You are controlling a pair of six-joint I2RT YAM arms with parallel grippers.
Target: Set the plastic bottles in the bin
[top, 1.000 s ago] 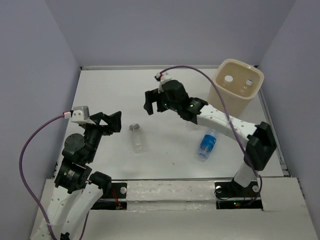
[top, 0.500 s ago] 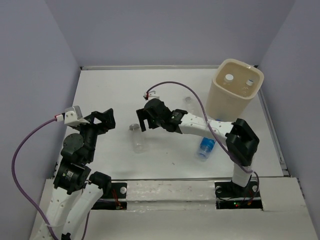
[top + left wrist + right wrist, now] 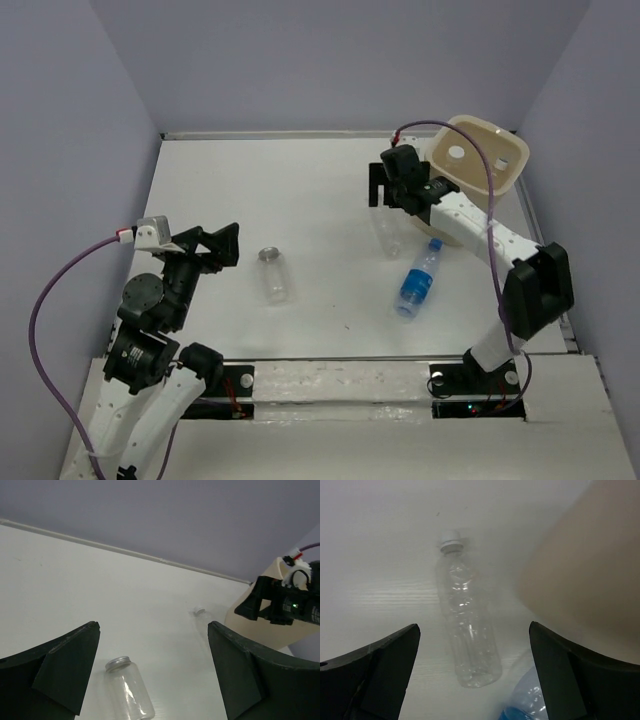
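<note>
I should turn my right gripper and lower it forward and to the left, over the unlabelled bottle's neck (image 3: 453,554), as the bottle lies slanted below.
The cream bin (image 3: 500,190) stands at the back right. Three plastic bottles lie on the table. An unlabelled one with a white cap (image 3: 388,232) (image 3: 467,630) is just left of the bin (image 3: 590,555). A blue-labelled bottle (image 3: 415,285) (image 3: 530,700) lies nearer the front. A clear jar-shaped bottle with a metal-coloured neck (image 3: 276,276) (image 3: 130,687) is at the centre. My right gripper (image 3: 379,186) (image 3: 474,626) hovers open above the unlabelled bottle, holding nothing. My left gripper (image 3: 230,246) (image 3: 152,625) is open, left of the jar-shaped bottle.
The white table is walled in by grey panels. The right arm (image 3: 285,605) stretches close along the bin's (image 3: 295,635) left side. A purple cable (image 3: 470,135) arcs over the bin's rim. A raised ledge (image 3: 340,375) runs along the front edge.
My right gripper swung from beside the jar-shaped bottle at the centre back to the right, ending over the unlabelled bottle by the bin. The left gripper shifted only slightly.
</note>
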